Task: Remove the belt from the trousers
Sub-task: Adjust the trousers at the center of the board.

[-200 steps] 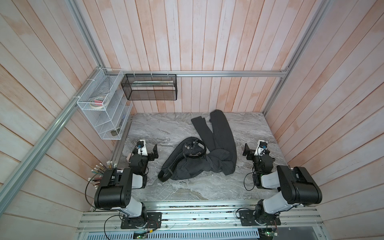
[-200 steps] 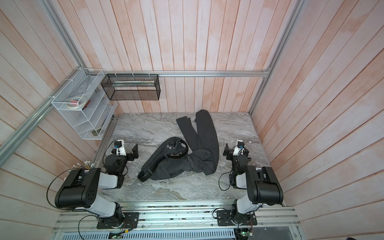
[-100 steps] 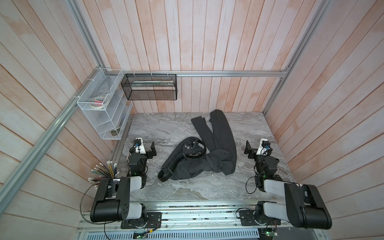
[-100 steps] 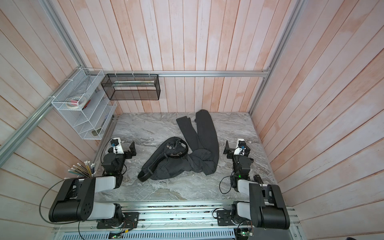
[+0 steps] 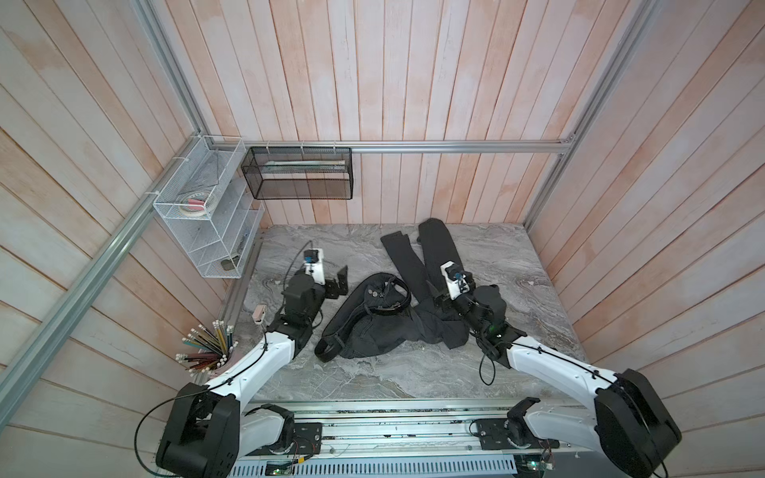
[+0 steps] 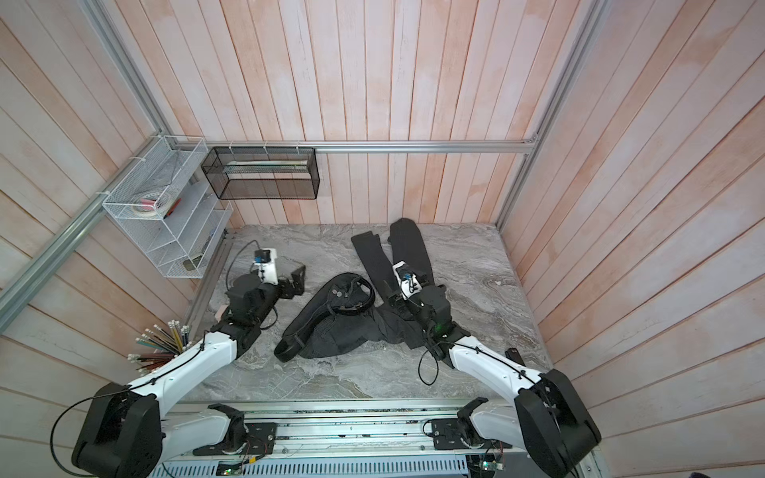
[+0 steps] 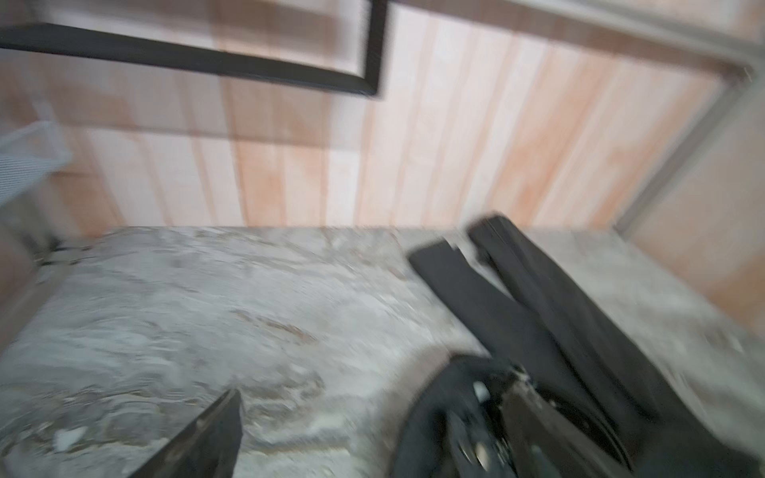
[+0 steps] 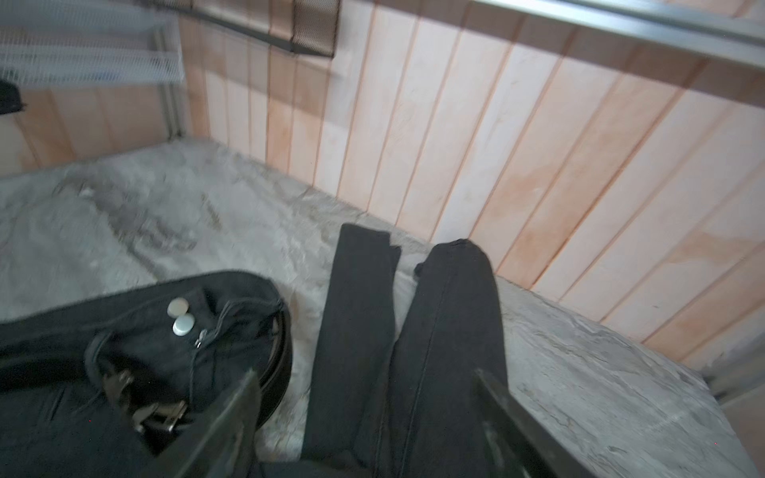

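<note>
I will next swing my left gripper across and lower it, fingers turned down, onto the belt by the buckle (image 5: 377,308) (image 7: 481,454), which lies below it, toward my right gripper.
The black trousers (image 5: 418,327) lie crumpled mid-table, legs (image 8: 447,331) stretching to the back wall. The belt (image 5: 398,301) loops through the waist, and its strap trails toward the front left, seen in both top views (image 6: 289,333). In the right wrist view the belt (image 8: 281,356) curves beside two metal buttons (image 8: 179,316), with its buckle (image 8: 159,409) nearby. My right gripper (image 5: 434,291) hovers open over the trouser legs just right of the waist, holding nothing (image 8: 368,414). My left gripper (image 5: 338,283) is open above bare table left of the waist (image 7: 372,434).
On the left wall hangs a white wire shelf (image 5: 207,219); a black mesh basket (image 5: 298,174) is on the back wall. A cup of pencils (image 5: 207,347) and a small pink object (image 5: 259,314) stand at the front left. Wooden walls enclose the marble table (image 5: 517,265).
Both arms have stretched forward from their folded pose. The right gripper has swung in over the trouser legs and its jaws have narrowed a little. The left gripper has neared the waist.
</note>
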You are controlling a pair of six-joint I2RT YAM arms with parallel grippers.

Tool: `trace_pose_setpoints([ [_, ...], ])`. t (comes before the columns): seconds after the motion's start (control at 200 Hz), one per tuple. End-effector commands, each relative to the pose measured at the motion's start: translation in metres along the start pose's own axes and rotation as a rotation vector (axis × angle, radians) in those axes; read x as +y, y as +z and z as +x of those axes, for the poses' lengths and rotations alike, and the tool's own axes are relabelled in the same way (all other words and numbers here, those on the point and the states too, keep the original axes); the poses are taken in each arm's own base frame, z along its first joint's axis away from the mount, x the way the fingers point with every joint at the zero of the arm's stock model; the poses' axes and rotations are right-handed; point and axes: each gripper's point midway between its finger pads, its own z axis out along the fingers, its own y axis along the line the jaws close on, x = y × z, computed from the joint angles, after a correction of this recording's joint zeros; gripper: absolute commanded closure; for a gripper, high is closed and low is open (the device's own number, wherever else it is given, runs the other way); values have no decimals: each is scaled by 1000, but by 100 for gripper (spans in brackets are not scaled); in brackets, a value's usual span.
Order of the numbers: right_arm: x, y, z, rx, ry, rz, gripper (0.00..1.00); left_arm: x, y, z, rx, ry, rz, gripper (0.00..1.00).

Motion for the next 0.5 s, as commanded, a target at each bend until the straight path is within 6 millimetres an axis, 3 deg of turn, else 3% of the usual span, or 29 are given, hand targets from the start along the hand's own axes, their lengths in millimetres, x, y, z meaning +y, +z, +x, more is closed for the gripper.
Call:
trace_pose_setpoints([
  [0.0,19,15,15,145,-63,-82,25,-46,2,59,227,276,132,0],
  [0.195,21,11,14,129,19,-104,26,-79,-8,116,383,531,318,0],
  [0.35,20,-6,30,152,79,-107,25,-74,0,145,538,649,351,1],
  [0.495,16,-25,44,141,143,-87,26,-65,20,149,615,629,403,2],
])
